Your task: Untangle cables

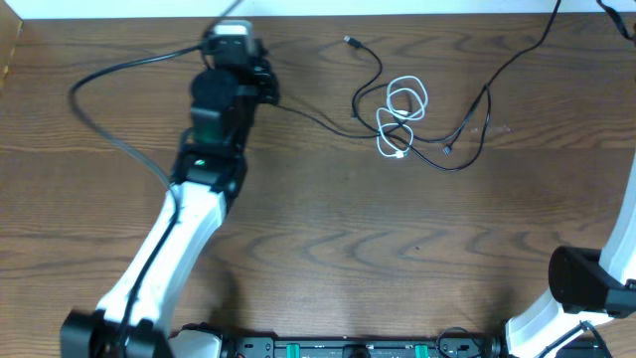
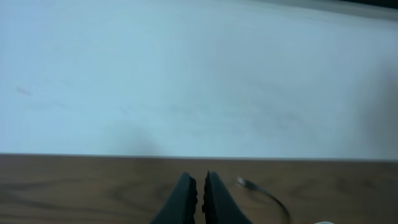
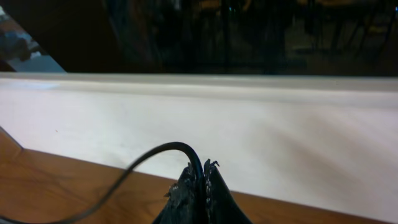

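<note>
My right gripper's fingers hold the black cable raised above the table along the far wall (image 1: 529, 36) (image 3: 273, 208). My right gripper lowers toward it and releases the black cable next.
The cables lie at the far middle of the table. A short white cable (image 1: 402, 107) is coiled and crosses thin black cables (image 1: 437, 149). One black cable ends in a plug (image 1: 350, 42), which also shows in the left wrist view (image 2: 242, 182). Another thin black cable (image 1: 308, 117) runs left under my left arm. My left gripper (image 1: 237, 45) is at the far table edge, with its jaws (image 2: 199, 180) shut and nothing seen between them. My right gripper (image 3: 203, 169) is shut on a black cable (image 3: 155, 154) near the far wall. It is out of the overhead view.
A thick arm cord (image 1: 99, 75) loops over the far left of the table. A white wall (image 2: 199, 81) runs along the far table edge. My right arm's base (image 1: 586, 283) stands at the near right. A black cable (image 1: 517, 60) runs off the top right.
</note>
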### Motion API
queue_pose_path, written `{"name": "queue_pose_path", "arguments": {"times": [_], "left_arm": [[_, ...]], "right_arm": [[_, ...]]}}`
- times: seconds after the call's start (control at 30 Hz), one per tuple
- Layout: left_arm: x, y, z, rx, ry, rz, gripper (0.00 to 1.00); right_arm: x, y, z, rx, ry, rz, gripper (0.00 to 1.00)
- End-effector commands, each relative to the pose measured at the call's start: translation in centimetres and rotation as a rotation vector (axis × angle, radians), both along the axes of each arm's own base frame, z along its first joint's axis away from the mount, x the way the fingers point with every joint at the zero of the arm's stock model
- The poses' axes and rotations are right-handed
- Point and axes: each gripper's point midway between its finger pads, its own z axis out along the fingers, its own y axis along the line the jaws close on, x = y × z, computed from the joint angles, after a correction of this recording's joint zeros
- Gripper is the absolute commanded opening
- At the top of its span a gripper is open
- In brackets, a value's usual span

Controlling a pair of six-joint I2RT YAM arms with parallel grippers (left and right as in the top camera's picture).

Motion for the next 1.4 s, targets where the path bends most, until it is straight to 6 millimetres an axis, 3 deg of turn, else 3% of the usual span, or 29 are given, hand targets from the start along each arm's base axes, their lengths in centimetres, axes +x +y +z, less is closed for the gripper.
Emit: {"name": "queue_pose_path", "arguments": {"times": [0.0, 0.17, 0.5, 0.7, 0.83, 0.87, 0.9, 0.97, 1.0, 1.03, 1.37], "left_arm": [[-1.4, 3.2, 3.1, 0.042, -0.054, 0.098, 0.07], [-2.1, 5.3, 4.9, 0.075, -0.098, 0.167, 0.08], [-5.5, 10.6, 11.5, 0.076, -0.277, 0.321, 0.08], [-7.0, 13.0, 12.9, 0.077, -0.311, 0.382, 0.08], [-7.2, 13.5, 13.1, 0.075, -0.316, 0.395, 0.07], [-7.2, 13.5, 13.1, 0.074, -0.316, 0.395, 0.07], [-7.2, 13.5, 13.1, 0.070, -0.316, 0.395, 0.08], [-7.2, 13.5, 13.1, 0.059, -0.315, 0.394, 0.08], [-7.2, 13.5, 13.0, 0.055, -0.315, 0.394, 0.07], [-7.2, 13.5, 13.0, 0.056, -0.312, 0.394, 0.08], [-6.8, 13.4, 10.8, 0.071, -0.223, 0.387, 0.08]], "right_arm": [[0.4, -0.9, -0.3, -0.034, -0.002, -0.034, 0.01], [0.6, -1.3, -0.8, -0.058, 0.007, -0.055, 0.01], [1.3, -3.9, -3.9, -0.177, 0.101, -0.174, 0.01], [2.2, -4.1, -5.4, -0.176, 0.135, -0.174, 0.01], [2.7, -4.1, -6.8, -0.176, 0.171, -0.170, 0.01], [2.8, -4.0, -7.1, -0.174, 0.179, -0.163, 0.04], [2.9, -3.9, -7.5, -0.172, 0.190, -0.156, 0.20], [3.0, -3.6, -8.3, -0.166, 0.213, -0.135, 0.57], [3.0, -3.4, -8.7, -0.162, 0.227, -0.124, 0.81], [3.1, -3.2, -9.1, -0.164, 0.240, -0.113, 0.96], [1.8, -3.4, -14.3, -0.207, 0.429, -0.076, 0.99]]}}
